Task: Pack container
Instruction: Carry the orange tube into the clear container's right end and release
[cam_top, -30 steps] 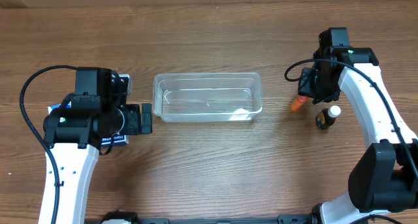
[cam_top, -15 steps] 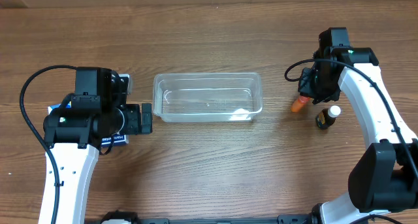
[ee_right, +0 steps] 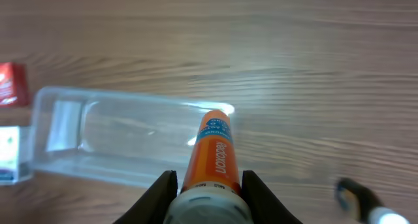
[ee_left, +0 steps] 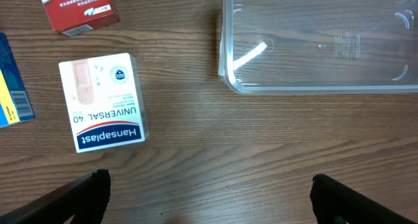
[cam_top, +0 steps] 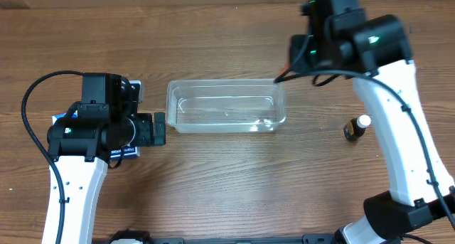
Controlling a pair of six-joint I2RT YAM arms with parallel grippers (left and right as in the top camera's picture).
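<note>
I will next bring the tube down with my right gripper to the container's empty bottle-side end (cam_top: 270, 106) (ee_right: 185, 134), which is below and to the left in the overhead view, and let go of the tube there.
The clear container (cam_top: 226, 122) lies empty mid-table; it also shows in the left wrist view (ee_left: 313, 87) and the right wrist view (ee_right: 72, 162). My right gripper (ee_right: 209, 179) is shut on an orange tube (ee_right: 213, 145) with a white cap, held in the air near the container's far right corner (cam_top: 293, 59). My left gripper (ee_left: 209, 201) (cam_top: 160, 129) is open and empty over bare wood, just left of the container.
A dark bottle (cam_top: 355, 127) with a white cap stands right of the container. A white Hansaplast box (ee_left: 101, 103), a red box (ee_left: 78, 8) and a blue and yellow box (ee_left: 10, 87) lie left of the container.
My right arm has lifted the orange tube off the table beside the dark bottle and carried it left and back toward the container's right end. The left arm has not moved.
</note>
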